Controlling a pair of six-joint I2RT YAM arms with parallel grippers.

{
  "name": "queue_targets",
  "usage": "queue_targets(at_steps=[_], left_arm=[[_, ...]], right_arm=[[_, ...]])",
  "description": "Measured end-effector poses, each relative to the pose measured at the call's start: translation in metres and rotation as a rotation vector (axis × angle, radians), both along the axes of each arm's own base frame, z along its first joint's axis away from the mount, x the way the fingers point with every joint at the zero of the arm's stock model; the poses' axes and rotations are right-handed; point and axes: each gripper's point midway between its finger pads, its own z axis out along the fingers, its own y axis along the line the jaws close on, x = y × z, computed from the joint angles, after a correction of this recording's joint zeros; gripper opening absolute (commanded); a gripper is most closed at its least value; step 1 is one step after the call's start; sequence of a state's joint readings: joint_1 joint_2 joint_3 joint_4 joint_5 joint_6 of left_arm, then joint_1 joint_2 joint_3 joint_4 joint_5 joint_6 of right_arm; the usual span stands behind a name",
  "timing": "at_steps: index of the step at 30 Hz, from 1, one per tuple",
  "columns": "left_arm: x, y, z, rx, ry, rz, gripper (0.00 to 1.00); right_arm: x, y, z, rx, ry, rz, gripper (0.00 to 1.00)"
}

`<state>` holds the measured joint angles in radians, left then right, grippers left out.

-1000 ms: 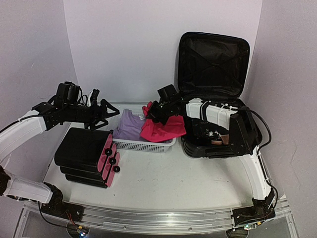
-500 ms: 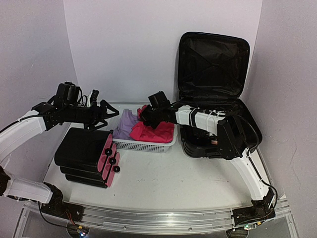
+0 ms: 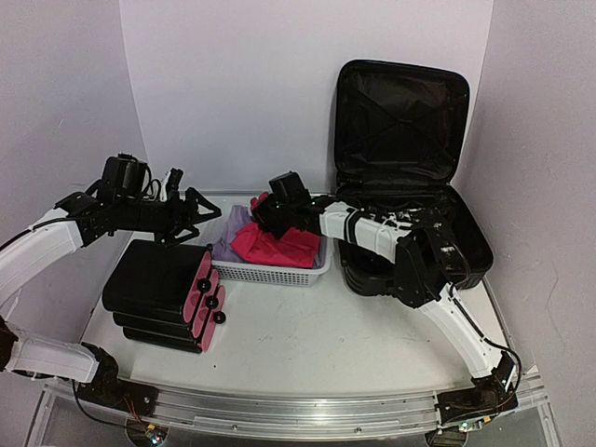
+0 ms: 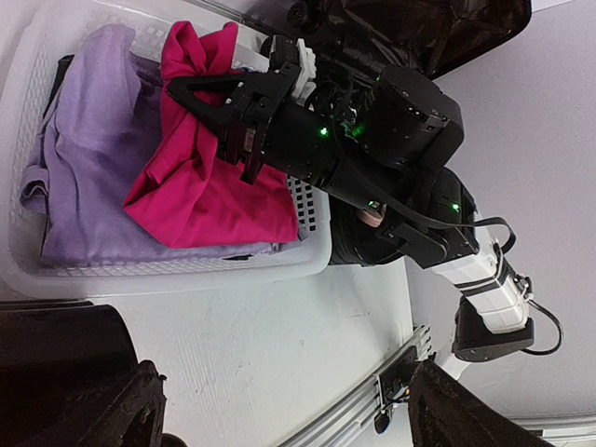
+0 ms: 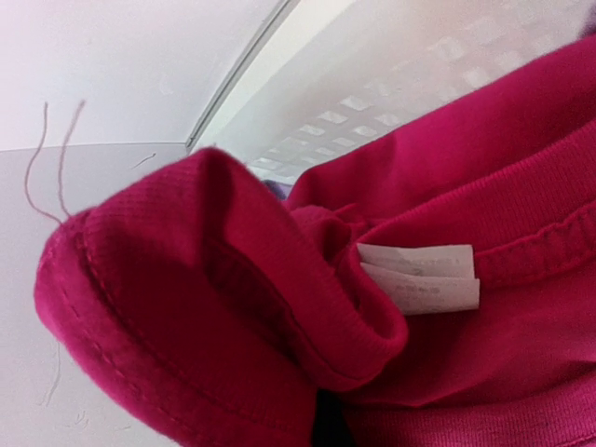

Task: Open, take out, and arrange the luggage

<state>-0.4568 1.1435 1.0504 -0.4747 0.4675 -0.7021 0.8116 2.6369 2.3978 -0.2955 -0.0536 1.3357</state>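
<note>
My right gripper moves slightly toward the purple garment (image 3: 237, 231) next and then opens, as the pink garment already lies in the white basket (image 3: 279, 275).
The luggage (image 3: 400, 121) stands open at the back right, lid upright and black lining showing; its edge shows in the left wrist view (image 4: 438, 37). My right gripper (image 3: 264, 216) reaches left from it and is shut on a pink garment (image 3: 275, 247) that lies in the white basket (image 3: 279, 275) on top of a purple garment (image 3: 237, 231). In the right wrist view the pink garment (image 5: 279, 307) with its white label (image 5: 419, 277) fills the frame and hides the fingers. My left gripper (image 3: 191, 216) hangs open over the table, holding nothing.
A smaller black case (image 3: 154, 279) with a pink side and black knobs lies at the front left, under my left arm. The left wrist view shows the basket (image 4: 186, 275), both garments and the right gripper (image 4: 200, 98). A metal rail (image 3: 298, 410) runs along the near edge.
My right arm has moved a little left and slightly down, carrying the pink garment further over the purple one. The left arm has barely moved.
</note>
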Motion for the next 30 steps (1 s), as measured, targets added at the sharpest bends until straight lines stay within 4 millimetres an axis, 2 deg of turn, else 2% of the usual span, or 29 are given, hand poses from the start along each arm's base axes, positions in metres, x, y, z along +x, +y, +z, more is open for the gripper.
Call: queue_targets(at_steps=[6,10,13,16,19,22,25,27,30], left_arm=[[0.000,0.000,-0.001,0.003,0.002,0.000,0.91],[-0.001,0.001,-0.001,0.006,0.003,-0.001,0.91],[-0.001,0.001,-0.002,0.007,0.002,-0.001,0.91],[0.000,0.001,-0.002,0.008,0.001,-0.001,0.91],[0.001,0.002,-0.002,0.019,-0.009,0.001,0.91],[0.003,0.004,-0.003,0.039,-0.012,0.013,0.91],[0.009,0.005,-0.002,0.060,-0.023,0.022,0.91],[0.012,0.004,-0.002,0.068,-0.020,0.023,0.90],[0.018,0.002,-0.008,0.088,-0.011,0.018,0.87]], right_arm=[[0.005,0.011,-0.006,0.008,-0.020,0.020,0.00],[0.004,0.012,-0.016,-0.019,-0.025,0.041,0.24],[0.003,0.015,-0.012,-0.029,-0.052,0.075,0.45],[-0.001,0.023,0.007,-0.021,-0.105,0.147,0.66],[-0.009,0.032,0.027,-0.005,-0.167,0.235,0.78],[-0.020,0.035,0.039,-0.013,-0.202,0.313,0.82],[-0.032,0.029,0.059,-0.029,-0.226,0.389,0.84],[-0.041,0.021,0.077,-0.027,-0.240,0.428,0.84],[-0.046,-0.003,0.116,-0.028,-0.279,0.456,0.89]])
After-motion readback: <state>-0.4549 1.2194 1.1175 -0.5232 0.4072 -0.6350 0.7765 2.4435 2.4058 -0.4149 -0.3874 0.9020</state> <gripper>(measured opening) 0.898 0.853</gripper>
